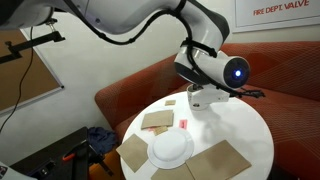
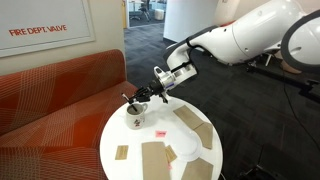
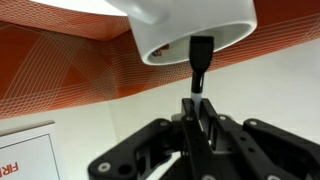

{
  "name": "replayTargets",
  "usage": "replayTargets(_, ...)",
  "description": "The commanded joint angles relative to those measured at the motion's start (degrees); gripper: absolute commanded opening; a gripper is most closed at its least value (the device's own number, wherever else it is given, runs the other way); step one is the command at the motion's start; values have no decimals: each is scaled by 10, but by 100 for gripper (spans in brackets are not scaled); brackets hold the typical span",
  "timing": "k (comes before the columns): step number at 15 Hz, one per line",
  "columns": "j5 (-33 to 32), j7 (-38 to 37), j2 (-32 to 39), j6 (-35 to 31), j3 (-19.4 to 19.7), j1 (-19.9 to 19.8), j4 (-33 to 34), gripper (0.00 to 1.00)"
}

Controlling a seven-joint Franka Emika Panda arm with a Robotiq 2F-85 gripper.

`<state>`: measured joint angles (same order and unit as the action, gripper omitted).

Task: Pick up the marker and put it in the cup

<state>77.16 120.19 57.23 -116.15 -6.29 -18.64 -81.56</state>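
My gripper holds the black marker, and the marker's far end reaches the white cup's rim. Next I should lower my gripper toward the white cup's opening (image 2: 135,108) and let the marker go.
In the wrist view, my gripper (image 3: 197,105) is shut on the black marker (image 3: 200,60). The marker's far end reaches the rim of the white cup (image 3: 190,25); the picture stands upside down. In an exterior view the cup (image 2: 136,116) stands on the round white table (image 2: 120,138) near the sofa side. The gripper (image 2: 152,90) hangs just above and beside it, tilted towards it. In an exterior view the arm hides most of the cup (image 1: 198,98) and the marker.
A flat white plate (image 1: 171,148) and several brown cardboard pieces (image 1: 155,120) lie on the table, with a small red item (image 1: 184,123) among them. An orange-red sofa (image 2: 60,90) stands behind the table. The plate also shows in an exterior view (image 2: 182,152).
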Motion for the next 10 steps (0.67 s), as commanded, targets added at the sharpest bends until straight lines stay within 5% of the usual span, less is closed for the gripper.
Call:
replayTargets(1,26,17,1,11,18,9,-9,3)
replayTargets(5,32,15,10,2,23,19,-9,3)
replayTargets(6,32,13,11,3,24,21,-9,36)
replayTargets(10,36,11,13,-1,27,32,-5,60)
